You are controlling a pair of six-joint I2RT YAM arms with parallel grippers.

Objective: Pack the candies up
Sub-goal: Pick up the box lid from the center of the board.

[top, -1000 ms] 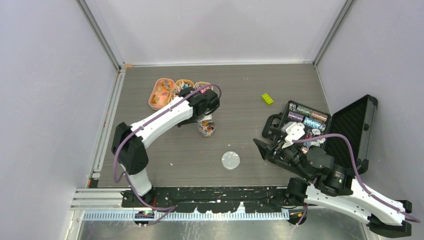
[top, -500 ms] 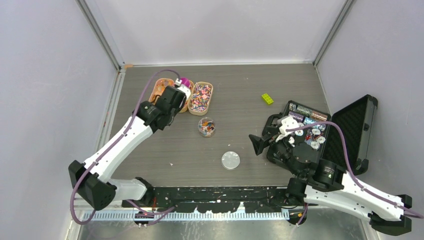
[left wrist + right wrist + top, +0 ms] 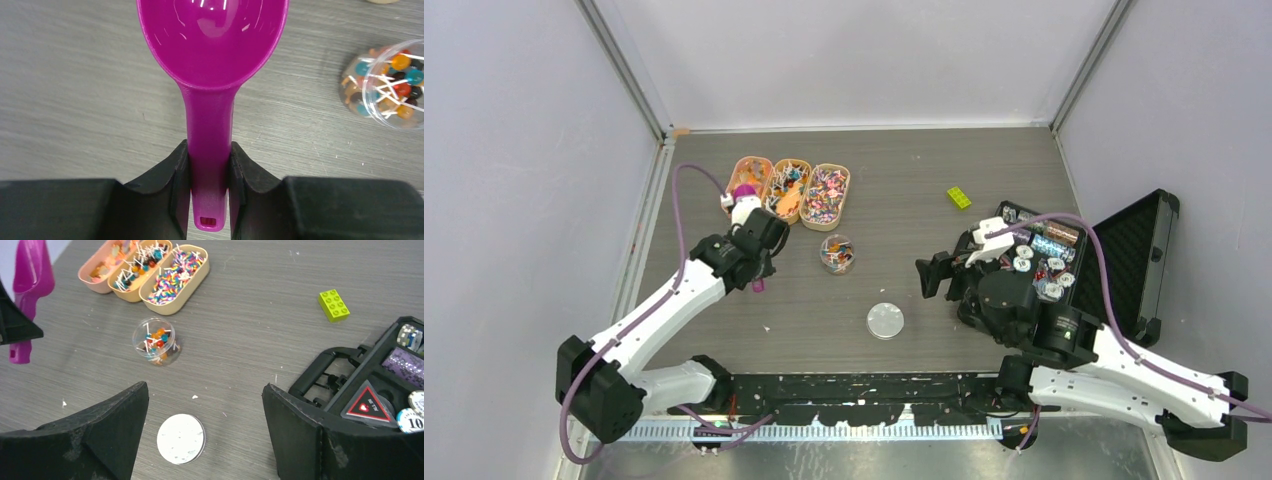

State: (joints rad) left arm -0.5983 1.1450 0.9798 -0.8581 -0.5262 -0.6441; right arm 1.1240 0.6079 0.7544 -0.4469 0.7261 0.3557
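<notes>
To lay the scoop on the empty table point(image 3: 778, 284) point(image 3: 262, 135) beside the jar, my left gripper will lower and draw back first.
Three oval trays hold candies: orange ones point(image 3: 746, 186), stick sweets point(image 3: 787, 190) and mixed coloured ones point(image 3: 824, 196), also in the right wrist view point(image 3: 175, 272). A clear open jar point(image 3: 836, 253) with some sweets stands in front of them; it also shows in the wrist views point(image 3: 387, 85) point(image 3: 156, 341). Its round lid point(image 3: 885, 321) lies flat nearer me. My left gripper point(image 3: 755, 265) point(image 3: 209, 150) is shut on the handle of an empty magenta scoop point(image 3: 212, 45), left of the jar. My right gripper point(image 3: 939, 268) point(image 3: 205, 405) is open and empty, above and just right of the lid point(image 3: 180, 438).
A yellow-green toy brick point(image 3: 958, 197) lies at the back right. An open black case point(image 3: 1159, 250) with poker chips stands at the right, close to my right arm. Grey walls close in the table on three sides.
My left gripper, with the scoop, has left the jar, passed the trays and drawn back to the left and nearer me. My right gripper has shifted left towards the lid.
</notes>
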